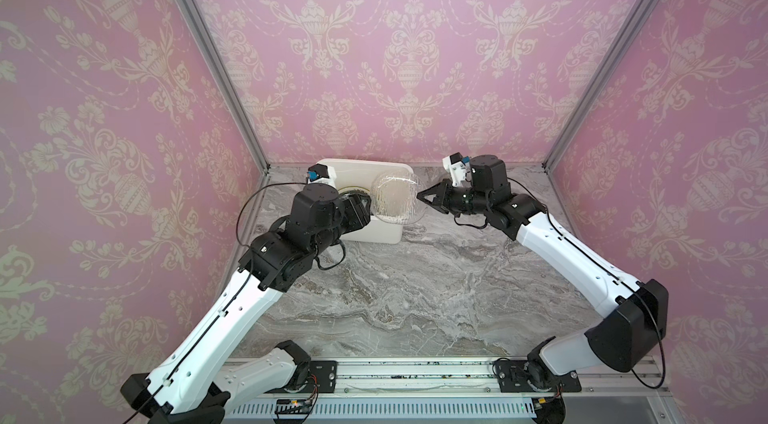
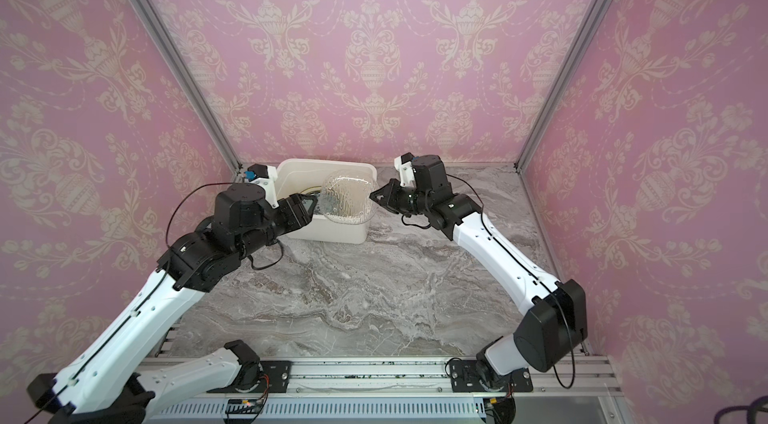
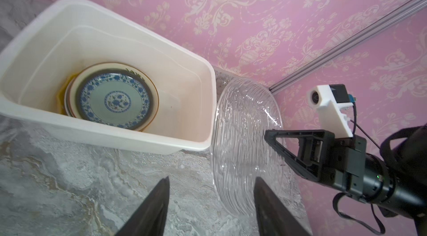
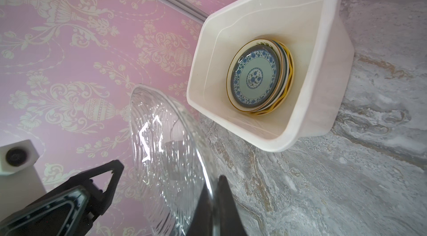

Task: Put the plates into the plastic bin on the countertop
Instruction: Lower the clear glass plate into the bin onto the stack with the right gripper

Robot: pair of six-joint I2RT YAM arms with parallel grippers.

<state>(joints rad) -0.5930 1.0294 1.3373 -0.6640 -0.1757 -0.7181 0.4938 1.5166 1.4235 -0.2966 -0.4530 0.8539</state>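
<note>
The robot's right gripper needs to move across over the bin (image 2: pixel 328 161), then down inside toward the blue-patterned plate (image 2: pixel 328 201), whose top is uncovered, and let go of the glass plate there.
A clear ribbed glass plate (image 1: pixel 395 201) (image 2: pixel 347 199) stands nearly on edge in the air over the right end of the plastic bin (image 1: pixel 365 161) (image 2: pixel 328 161). My right gripper (image 1: pixel 419 195) (image 4: pixel 218 179) is shut on the plate's (image 4: pixel 168 165) right rim. My left gripper (image 2: pixel 309 206) (image 3: pixel 211 178) is open just left of the plate (image 3: pixel 245 144), holding nothing. Inside the bin (image 3: pixel 104 133) (image 4: pixel 328 73) lies a stack of plates, with a blue-patterned one (image 3: pixel 115 100) (image 4: pixel 254 78) on top and a yellow one (image 4: pixel 290 79) at the bottom.
The bin stands on the grey marble countertop (image 1: pixel 415 297) at the back left, against the pink papered wall. Aluminium rails run along the front edge (image 1: pixel 415 376), where both arm bases are mounted.
</note>
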